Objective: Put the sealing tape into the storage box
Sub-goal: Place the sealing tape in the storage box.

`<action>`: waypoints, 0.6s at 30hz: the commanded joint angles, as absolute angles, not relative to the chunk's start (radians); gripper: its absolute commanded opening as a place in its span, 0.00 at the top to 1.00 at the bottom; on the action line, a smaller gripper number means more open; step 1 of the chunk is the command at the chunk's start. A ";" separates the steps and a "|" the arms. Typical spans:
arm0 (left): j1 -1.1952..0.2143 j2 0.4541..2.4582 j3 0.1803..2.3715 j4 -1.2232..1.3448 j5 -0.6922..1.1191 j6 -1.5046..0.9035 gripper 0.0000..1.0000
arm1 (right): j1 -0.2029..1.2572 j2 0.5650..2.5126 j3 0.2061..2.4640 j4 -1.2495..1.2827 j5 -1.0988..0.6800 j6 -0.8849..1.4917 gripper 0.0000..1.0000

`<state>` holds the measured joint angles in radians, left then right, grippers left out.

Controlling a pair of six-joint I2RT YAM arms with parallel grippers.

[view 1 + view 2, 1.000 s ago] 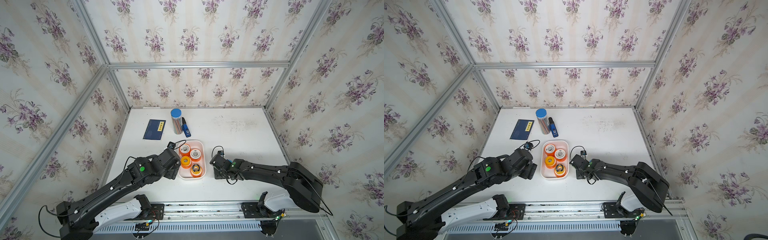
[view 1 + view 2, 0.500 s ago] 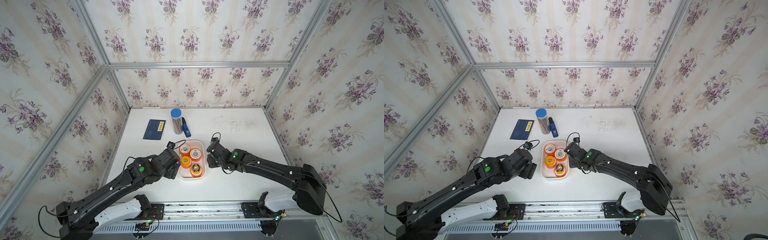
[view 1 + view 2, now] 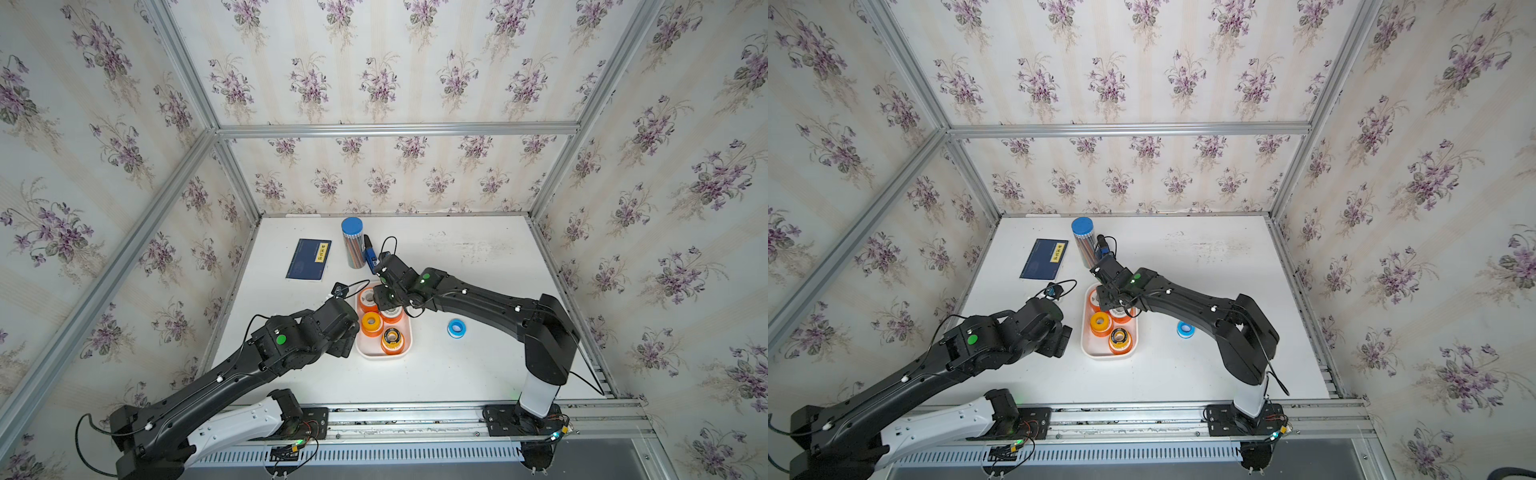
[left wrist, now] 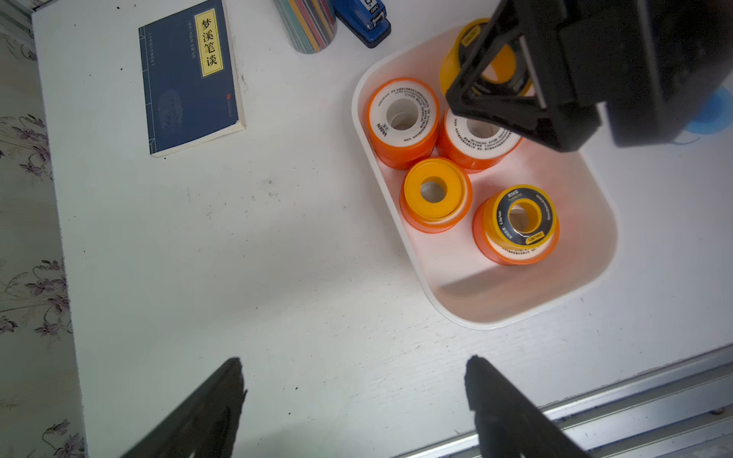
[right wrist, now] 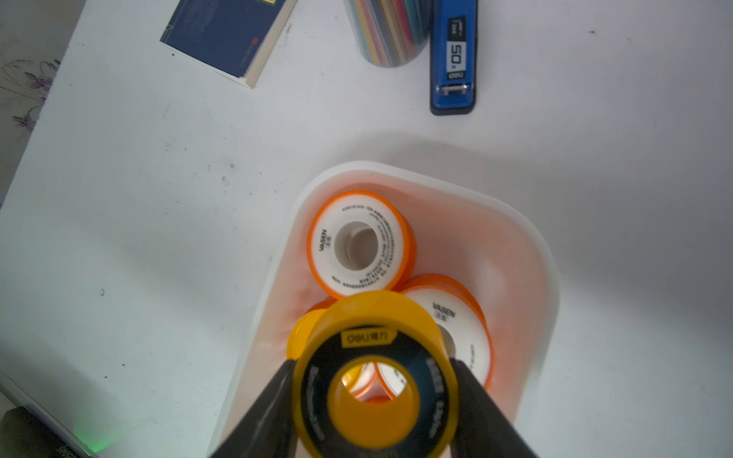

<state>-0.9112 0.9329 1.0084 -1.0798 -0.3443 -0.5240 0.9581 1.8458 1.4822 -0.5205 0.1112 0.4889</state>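
Observation:
My right gripper will move across the box and down onto the orange spool nearest the booklet (image 5: 356,245) and release the yellow spool, because that white top is bare.
The storage box (image 3: 382,356) (image 3: 1100,355) is a shallow white tray in mid-table holding several orange and yellow sealing tape spools (image 4: 434,192). My right gripper (image 5: 373,368) (image 3: 384,297) hovers over the box's far end, shut on a yellow spool with a black label (image 5: 375,317), a finger on each side of it. A blue tape spool (image 3: 456,328) (image 3: 1185,329) lies flat on the table right of the box. My left gripper (image 4: 353,380) is open and empty, high over bare table just left of the box (image 4: 496,323).
Behind the box lie a dark blue booklet (image 3: 308,259), a tube of coloured pencils with a blue cap (image 3: 352,243) and a blue stapler (image 3: 370,255). Flowered walls close in three sides, and a metal rail (image 3: 415,419) runs along the front edge.
My right arm has swung left and away from me, from the table right of the box to over its far end, carrying the yellow spool. The blue spool now shows. The left arm is still.

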 commanded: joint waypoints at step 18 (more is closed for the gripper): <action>-0.911 0.929 1.007 -1.078 -0.360 -0.531 0.13 | 0.962 2.096 1.704 -0.591 0.123 0.418 0.50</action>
